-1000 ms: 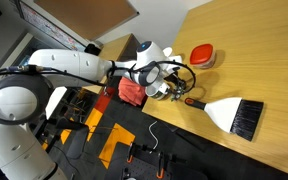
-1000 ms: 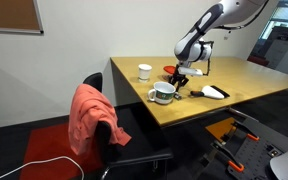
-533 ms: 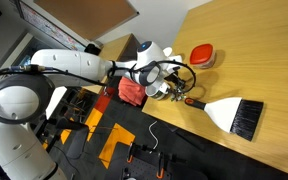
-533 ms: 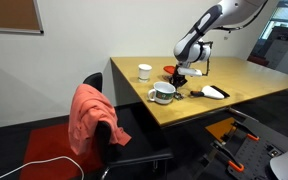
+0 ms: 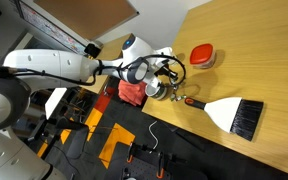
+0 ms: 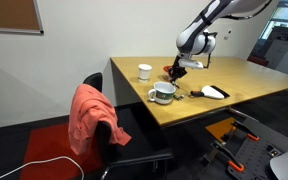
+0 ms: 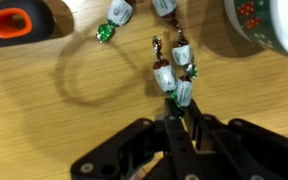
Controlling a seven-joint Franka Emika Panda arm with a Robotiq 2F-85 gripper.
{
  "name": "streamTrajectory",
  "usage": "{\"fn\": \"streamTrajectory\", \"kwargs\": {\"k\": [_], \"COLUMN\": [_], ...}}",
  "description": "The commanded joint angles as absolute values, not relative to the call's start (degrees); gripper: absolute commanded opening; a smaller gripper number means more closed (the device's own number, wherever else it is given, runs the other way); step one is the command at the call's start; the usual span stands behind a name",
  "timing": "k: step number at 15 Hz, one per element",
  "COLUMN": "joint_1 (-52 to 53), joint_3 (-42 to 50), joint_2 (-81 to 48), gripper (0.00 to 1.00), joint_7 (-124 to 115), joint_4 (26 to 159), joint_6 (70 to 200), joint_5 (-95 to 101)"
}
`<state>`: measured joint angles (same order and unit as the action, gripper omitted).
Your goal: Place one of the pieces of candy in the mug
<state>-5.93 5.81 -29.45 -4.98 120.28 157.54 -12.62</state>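
Observation:
Next, my gripper lifts the low candy first, then shifts it across past the mug's near rim to get it above the mug's inside.
In the wrist view my gripper point(image 7: 179, 104) comes in from the bottom. Its fingers are shut on the green end of a white-and-green wrapped candy point(image 7: 182, 92), held just above the wooden table. Several more wrapped candies point(image 7: 167, 76) lie in a loose string beyond it, with others at the top point(image 7: 118, 12). The short green-patterned white mug point(image 7: 268, 28) is at the top right. In both exterior views the gripper point(image 5: 168, 74) point(image 6: 177, 69) hangs a little above the table beside the mug point(image 5: 156, 89) point(image 6: 164, 92).
A hand brush with a black handle point(image 7: 14, 22) and dark bristles point(image 5: 234, 114) lies near the table edge. A red lidded container point(image 5: 202, 55) and a taller white cup point(image 6: 144, 71) stand further in. A chair draped in red cloth point(image 6: 89, 115) is beside the table.
The arm has lifted and swung slightly away from the table surface with the gripper shut. The mug, brush and container have not moved.

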Motion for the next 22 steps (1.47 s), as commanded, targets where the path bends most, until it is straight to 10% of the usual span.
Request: {"fn": "streamTrajectory", "kwargs": {"k": [1,17,18,22], "joint_1": [-5.12,-0.88,-0.92,-0.95], "joint_3": [5.09,-0.05,-0.14,-0.14], "joint_2": [-19.94,-12.10,-12.08,-12.06], "gripper": [0.03,0.03,0.39,0.62], "joint_7": [-5.27,-4.74,-4.40,-4.21], "joint_4": [127.93,134.00,134.02,133.91], "joint_6": [159.02,153.97,153.23,150.89], "joint_5": [-11.05,-9.01,-8.80,-8.15]}}
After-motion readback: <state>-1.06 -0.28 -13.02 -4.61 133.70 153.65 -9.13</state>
